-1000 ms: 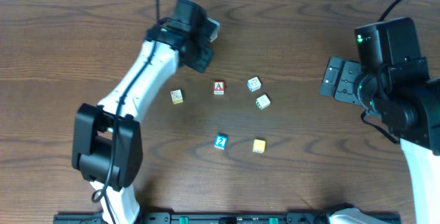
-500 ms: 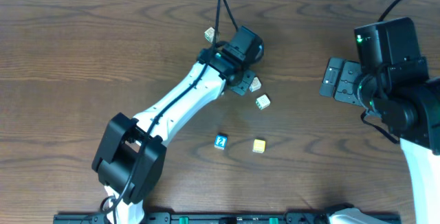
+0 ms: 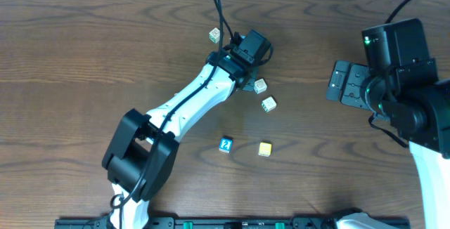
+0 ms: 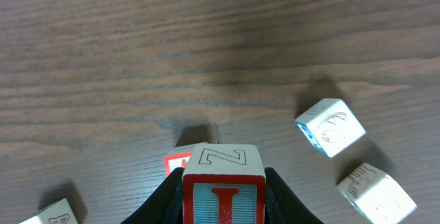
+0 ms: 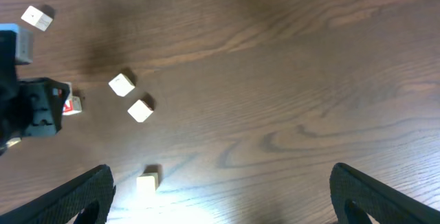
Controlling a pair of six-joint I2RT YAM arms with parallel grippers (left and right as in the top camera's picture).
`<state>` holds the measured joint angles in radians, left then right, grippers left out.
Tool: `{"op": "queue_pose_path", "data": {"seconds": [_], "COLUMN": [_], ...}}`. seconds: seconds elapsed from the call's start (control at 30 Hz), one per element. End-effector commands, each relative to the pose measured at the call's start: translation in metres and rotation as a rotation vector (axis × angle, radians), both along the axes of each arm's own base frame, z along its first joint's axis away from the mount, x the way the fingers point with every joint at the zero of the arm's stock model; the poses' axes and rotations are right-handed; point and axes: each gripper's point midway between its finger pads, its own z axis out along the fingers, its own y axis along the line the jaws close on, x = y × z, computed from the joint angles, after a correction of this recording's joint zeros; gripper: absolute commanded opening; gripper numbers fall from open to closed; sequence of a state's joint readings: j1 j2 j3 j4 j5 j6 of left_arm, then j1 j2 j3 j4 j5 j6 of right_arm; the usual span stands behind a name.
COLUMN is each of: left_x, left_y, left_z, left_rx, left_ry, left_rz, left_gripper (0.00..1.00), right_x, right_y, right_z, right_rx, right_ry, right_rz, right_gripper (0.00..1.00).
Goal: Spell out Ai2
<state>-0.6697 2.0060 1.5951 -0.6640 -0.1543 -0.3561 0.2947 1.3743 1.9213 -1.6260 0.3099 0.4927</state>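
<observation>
The I block (image 4: 223, 202) comes down next with my left gripper to the bare tabletop below, beside the A block, and is released there as the letter after A.
My left gripper (image 4: 223, 186) is shut on the I block (image 4: 223, 202), which has a red frame and a red I on blue. In the overhead view the left gripper (image 3: 245, 81) is at the table's middle back, over the red A block. Only a corner of the A block (image 4: 176, 162) shows, just beyond the held block; it also shows in the right wrist view (image 5: 71, 105). The blue 2 block (image 3: 225, 145) lies nearer the front. My right gripper (image 5: 227, 200) is open and empty, high at the right side.
Two white blocks (image 3: 260, 85) (image 3: 268, 103) lie just right of the left gripper. A yellow block (image 3: 264, 149) sits beside the 2 block. Another block (image 3: 214, 34) lies at the back. One more white block (image 4: 58, 214) is at the left wrist view's lower left.
My left arm swung from the back left to the right, carrying the I block over the A block, then shifted only slightly. The right arm has not moved.
</observation>
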Motion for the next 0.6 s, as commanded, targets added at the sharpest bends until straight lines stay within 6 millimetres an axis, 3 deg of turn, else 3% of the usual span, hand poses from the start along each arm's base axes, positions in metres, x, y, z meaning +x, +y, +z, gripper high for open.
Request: {"op": "queue_pose_path", "data": {"seconds": [0.0,0.57], "left_x": [0.001,-0.007], "left_y": [0.004,-0.010], "left_z": [-0.014,-0.045], "left_rx": [0.005,-0.070], "left_ry": [0.020,0.114], "left_rz": [0.055,0.108], "left_gripper": [0.22,0.17], "right_x": [0.000,-0.001], "right_y": [-0.001,-0.001], "right_z": [-0.002,-0.002], "right_rx": [0.005,0.010], "right_ry": [0.006,0.007], "right_rz": [-0.014,-0.020], "right_gripper": [0.99,0.99]}}
